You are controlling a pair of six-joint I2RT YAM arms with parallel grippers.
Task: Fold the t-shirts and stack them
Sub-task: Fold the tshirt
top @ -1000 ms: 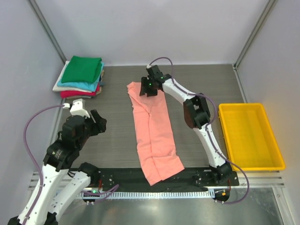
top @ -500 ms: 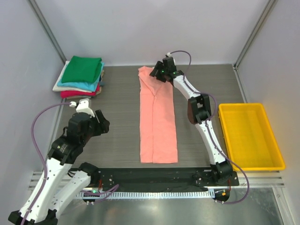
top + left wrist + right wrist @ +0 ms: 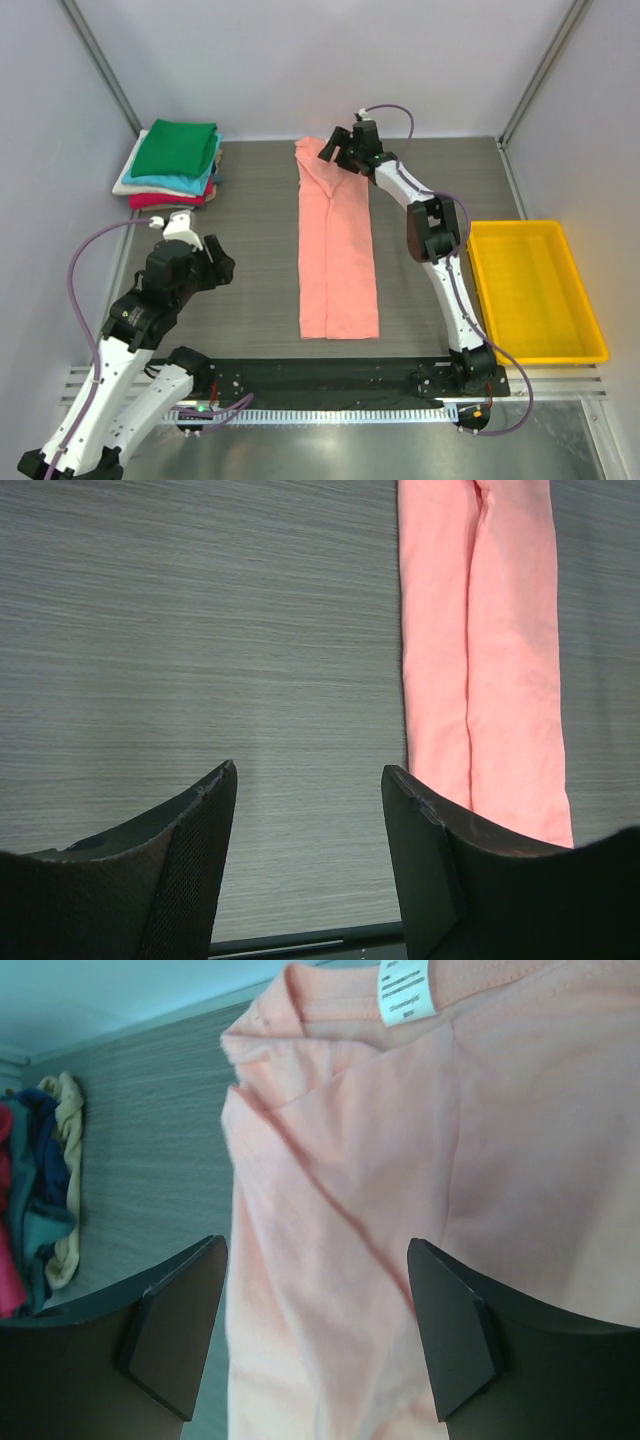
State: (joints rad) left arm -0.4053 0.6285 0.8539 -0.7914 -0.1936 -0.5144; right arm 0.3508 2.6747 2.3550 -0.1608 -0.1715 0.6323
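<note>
The shirt's sides are folded in and the shirt's near corner on the bin's side point(image 3: 375, 333) lies back, so my right gripper must move back and down onto it next.
A salmon-pink t-shirt point(image 3: 336, 250) lies flat as a long narrow strip down the middle of the table, sides folded in. Its white neck label point(image 3: 404, 990) shows at the far end in the right wrist view. My right gripper point(image 3: 338, 155) is open just above the shirt's collar end, jaws apart over the cloth point(image 3: 340, 1220), holding nothing. My left gripper point(image 3: 212, 262) is open and empty over bare table, left of the shirt, whose near end shows in the left wrist view point(image 3: 485, 670). A stack of folded t-shirts point(image 3: 172, 163), green on top, sits at the far left.
A yellow plastic bin point(image 3: 533, 290) stands at the right edge. Grey walls close in the left, back and right sides. The stack's edge shows at the left of the right wrist view point(image 3: 35, 1200).
The right gripper dragged the shirt's collar end away and rightwards, pulling the strip straight, then let go and opened. The left arm shifted slightly to the right.
</note>
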